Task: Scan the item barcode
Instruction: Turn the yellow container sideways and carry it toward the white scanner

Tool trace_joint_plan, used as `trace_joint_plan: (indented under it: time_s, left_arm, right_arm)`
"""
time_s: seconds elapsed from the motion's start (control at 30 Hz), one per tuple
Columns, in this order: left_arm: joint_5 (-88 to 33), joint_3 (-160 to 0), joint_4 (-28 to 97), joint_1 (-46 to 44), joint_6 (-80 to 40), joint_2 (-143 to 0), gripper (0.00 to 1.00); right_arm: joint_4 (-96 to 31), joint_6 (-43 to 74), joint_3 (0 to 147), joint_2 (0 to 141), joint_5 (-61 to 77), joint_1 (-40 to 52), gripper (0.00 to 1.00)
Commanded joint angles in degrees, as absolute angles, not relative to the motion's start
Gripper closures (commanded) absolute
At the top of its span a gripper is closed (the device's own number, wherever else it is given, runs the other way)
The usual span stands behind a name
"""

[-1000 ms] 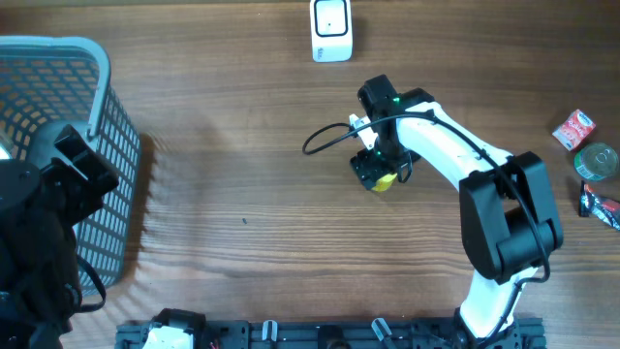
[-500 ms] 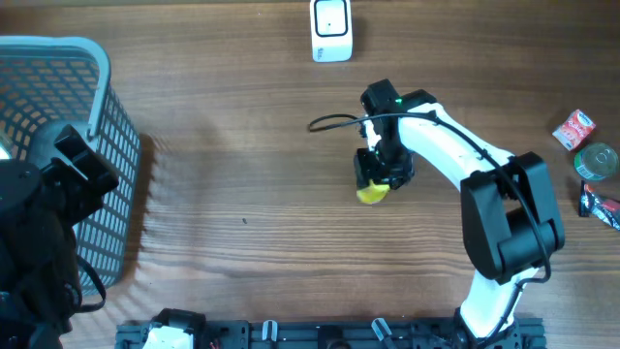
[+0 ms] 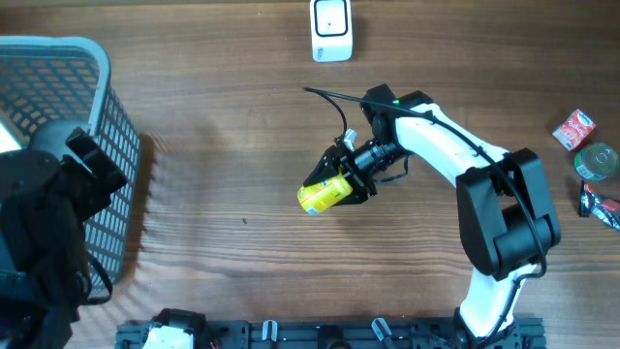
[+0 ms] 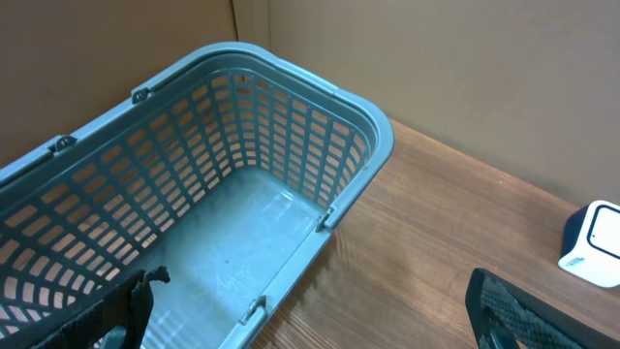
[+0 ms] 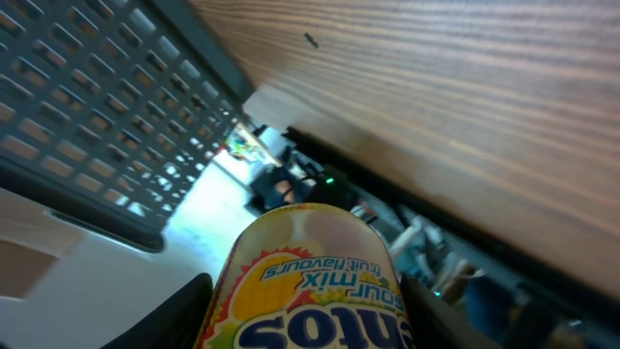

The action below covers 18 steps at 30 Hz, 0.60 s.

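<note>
The scanner stands apart, so my right gripper will carry the bottle [image 3: 325,194] outward to it, then across and down to let go on the tabletop [image 3: 565,163] beside the can.
The item is a yellow Mentos bottle [image 3: 325,194], held off the table and tipped on its side, pointing left. My right gripper [image 3: 343,180] is shut on it near the table's middle. In the right wrist view the bottle [image 5: 310,281] fills the space between the dark fingers [image 5: 179,315], label upside down; no barcode shows. The white scanner [image 3: 331,29] stands at the far edge, well apart from the bottle. My left gripper [image 4: 310,320] hangs open over the blue basket [image 4: 358,126], nothing between its fingers.
The blue mesh basket [image 3: 97,126] takes up the left side under the left arm. A red packet [image 3: 573,129], a can [image 3: 596,161] and a dark packet [image 3: 601,206] lie at the right edge. The scanner [image 4: 593,244] shows in the left wrist view too.
My right gripper closed on the yellow bottle, raised it and swung it left, tipping it onto its side. The left arm barely shifted.
</note>
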State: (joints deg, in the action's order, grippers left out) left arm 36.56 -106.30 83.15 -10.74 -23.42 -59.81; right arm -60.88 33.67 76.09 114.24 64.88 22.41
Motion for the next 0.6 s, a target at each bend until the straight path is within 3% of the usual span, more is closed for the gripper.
trace_joint_plan:
  time_s: [0.0,0.03,0.47,0.57]
  left_arm:
    - [35.6,-105.9,83.0,-10.4,-24.9,-60.1,0.0]
    - [35.4,-105.9,83.0,-10.4,-25.0,-60.1,0.0]
    - [35.4,-105.9,84.5,-10.4,-26.2,-60.1,0.0]
    - [35.4,-105.9,84.5,-10.4,-26.2,-60.1,0.0]
  right_arm:
    - [-61.2,44.4,75.5,115.0,72.6,22.5,0.57]
    - [-61.2,47.1,75.5,115.0,75.1,22.5,0.63]
    - [-60.7,49.6,75.5,115.0,79.8,20.6,0.64]
    - [-57.2,45.6,75.5,115.0,78.6,20.1,0.66]
